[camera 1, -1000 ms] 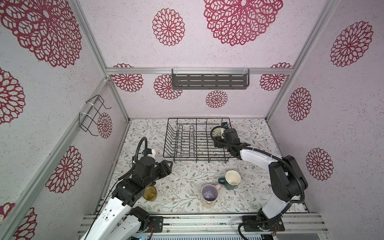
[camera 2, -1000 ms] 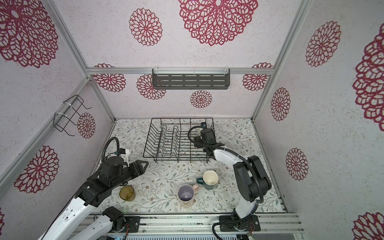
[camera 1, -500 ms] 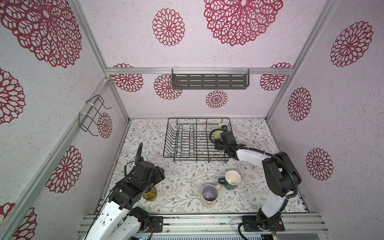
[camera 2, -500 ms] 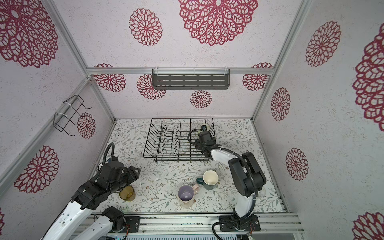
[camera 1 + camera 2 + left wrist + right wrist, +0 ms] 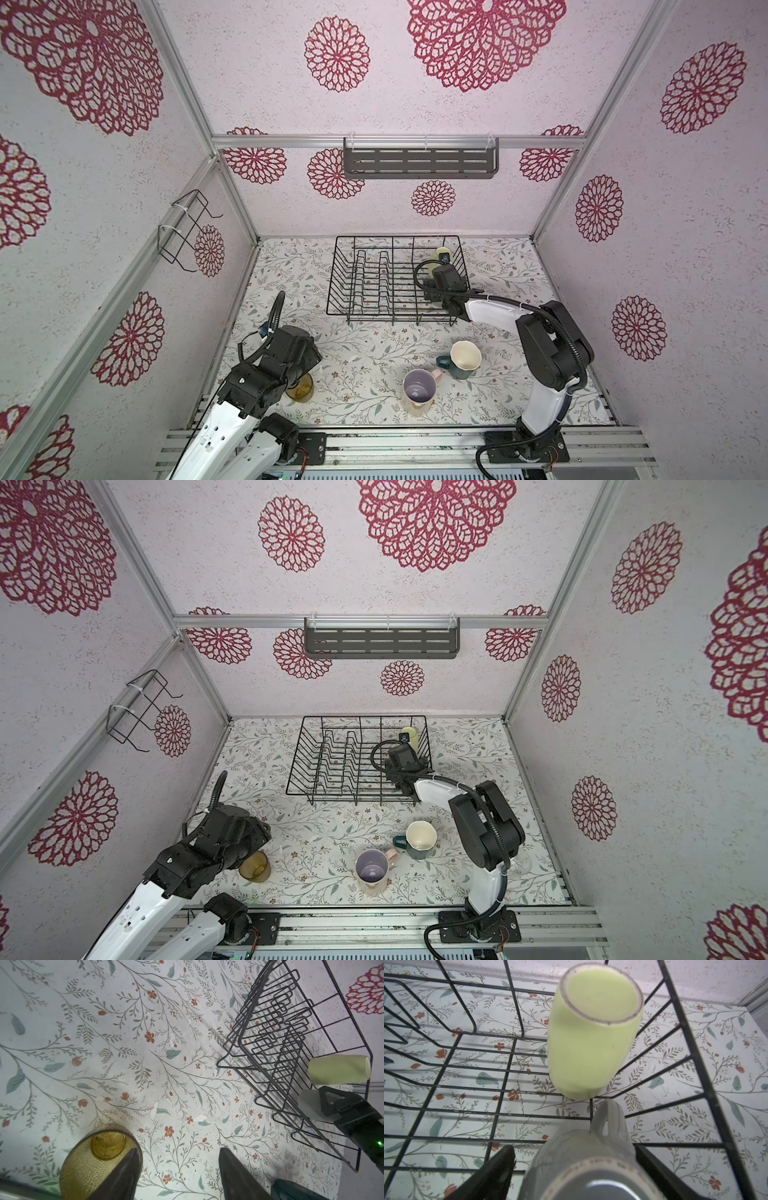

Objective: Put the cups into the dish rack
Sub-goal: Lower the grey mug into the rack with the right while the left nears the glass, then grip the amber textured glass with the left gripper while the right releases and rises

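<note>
I should move my left gripper down and back next, with open fingers, to straddle the amber glass's rim (image 5: 309, 385) (image 5: 138, 1152), because the glass stands below that gripper and closer to my base.
The black wire dish rack (image 5: 337, 270) (image 5: 302, 752) stands at the back of the table. A lime-yellow cup (image 5: 441, 252) (image 5: 591, 1047) sits upside down in its far right corner. Beside it is a grey cup (image 5: 583, 1159) (image 5: 309, 1105), also upside down. My right gripper (image 5: 574, 1148) (image 5: 442, 272) is open around that grey cup, with a gap showing at one finger. My left gripper (image 5: 178, 1149) (image 5: 309, 361) is open and empty over the table, one finger overlapping the amber glass (image 5: 93, 1159) (image 5: 300, 388). A pink mug (image 5: 419, 392), a teal mug (image 5: 464, 359) and the amber glass (image 5: 523, 864) stand near the front.
A grey slotted shelf (image 5: 419, 163) hangs on the back wall and a small wire bracket (image 5: 187, 232) on the left wall. The rack's upright plate loops (image 5: 374, 278) fill its left half. An aluminium rail (image 5: 395, 440) runs along the table's front edge.
My left arm pulled back toward the front left and came down beside the amber glass. My right gripper went lower into the rack's right end and its jaws widened around the grey cup.
</note>
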Motion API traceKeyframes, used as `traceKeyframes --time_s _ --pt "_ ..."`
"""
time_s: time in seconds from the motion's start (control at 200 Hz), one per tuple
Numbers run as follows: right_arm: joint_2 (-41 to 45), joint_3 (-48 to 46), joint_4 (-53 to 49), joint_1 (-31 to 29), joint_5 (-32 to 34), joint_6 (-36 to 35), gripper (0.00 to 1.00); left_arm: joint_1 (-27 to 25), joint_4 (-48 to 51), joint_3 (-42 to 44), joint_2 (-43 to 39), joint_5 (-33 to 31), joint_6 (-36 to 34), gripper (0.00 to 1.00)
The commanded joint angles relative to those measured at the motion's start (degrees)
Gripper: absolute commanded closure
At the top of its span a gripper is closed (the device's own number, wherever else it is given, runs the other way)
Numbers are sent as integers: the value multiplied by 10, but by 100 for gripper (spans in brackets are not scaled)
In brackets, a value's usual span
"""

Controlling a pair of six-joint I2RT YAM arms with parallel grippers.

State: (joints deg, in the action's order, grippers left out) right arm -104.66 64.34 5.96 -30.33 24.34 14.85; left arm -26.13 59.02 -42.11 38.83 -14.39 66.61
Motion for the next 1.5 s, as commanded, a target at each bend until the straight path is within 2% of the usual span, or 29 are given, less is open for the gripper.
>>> traceKeyframes --time_s 0.0,0.275,0.455,0.661,0.916,1.166,1.221,1.336,1.496 --pt "35 25 -6 -2 17 9 2 5 37 -2 13 -33 34 35" --pt "126 16 -24 -2 -12 16 1 7 114 -22 42 -49 87 33" --pt "191 3 -38 0 -30 13 1 7 156 -19 41 -14 133 34" --pt "250 -23 -36 0 -55 6 1 7 158 -1 52 11 156 35" --pt "291 -54 -26 0 -61 13 1 7 97 12 134 66 132 36" --pt "306 -67 -29 0 -76 27 1 7 74 4 221 27 99 40" --pt "308 -66 -30 0 -85 29 1 7 60 12 233 26 93 45" --pt "312 -69 -36 0 -100 37 1 7 12 41 236 33 81 68" --pt "315 -72 -39 0 -118 48 1 7 -13 51 227 34 55 90"
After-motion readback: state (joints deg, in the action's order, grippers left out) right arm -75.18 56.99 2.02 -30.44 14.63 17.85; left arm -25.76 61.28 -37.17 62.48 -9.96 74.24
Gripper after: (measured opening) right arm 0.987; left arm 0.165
